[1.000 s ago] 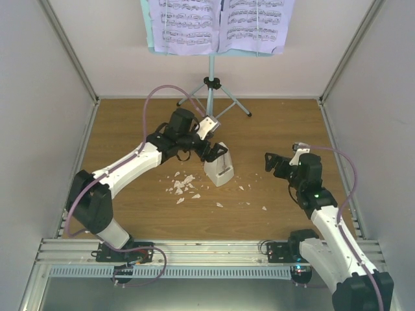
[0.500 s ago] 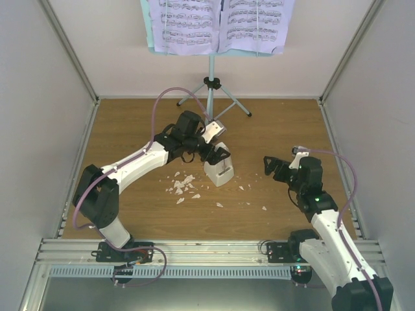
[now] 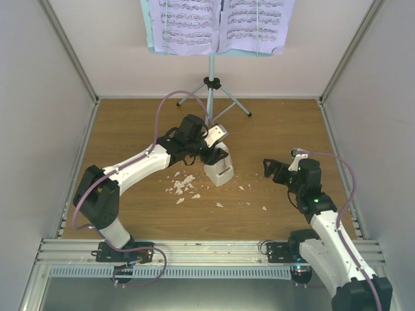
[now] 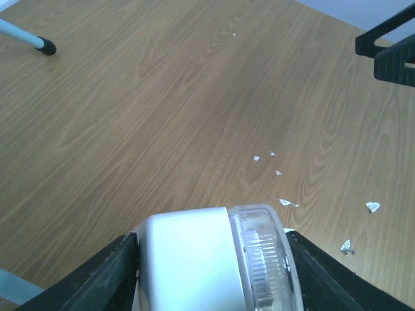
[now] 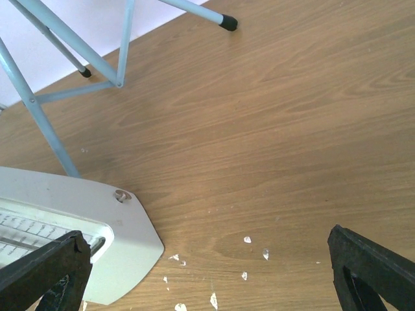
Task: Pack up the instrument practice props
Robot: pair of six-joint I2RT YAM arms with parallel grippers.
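Observation:
Next, my right gripper goes to the left in the top view onto the metronome's top (image 3: 222,148) to close. The metronome stands beyond the gripper's open, empty fingers.
The small white pyramid metronome (image 3: 221,171) stands mid-table, with its clear cover (image 4: 262,253) on its front face. My left gripper (image 3: 216,155) is shut on the metronome's top (image 4: 188,259), one finger against each side. My right gripper (image 3: 273,167) is open and empty, to the right of the metronome (image 5: 71,227) and apart from it. The pale blue music stand (image 3: 211,74) stands at the back on its tripod legs (image 5: 42,110), holding two sheet-music pages (image 3: 188,26).
Small white crumbs (image 3: 183,184) lie on the wood left of and in front of the metronome, with a few to its right (image 5: 246,240). White walls and metal corner posts close in the table on three sides. A stand foot (image 4: 45,45) shows in the left wrist view.
My left gripper has moved down slightly at the metronome's top and closed on it. The right gripper has shifted slightly left.

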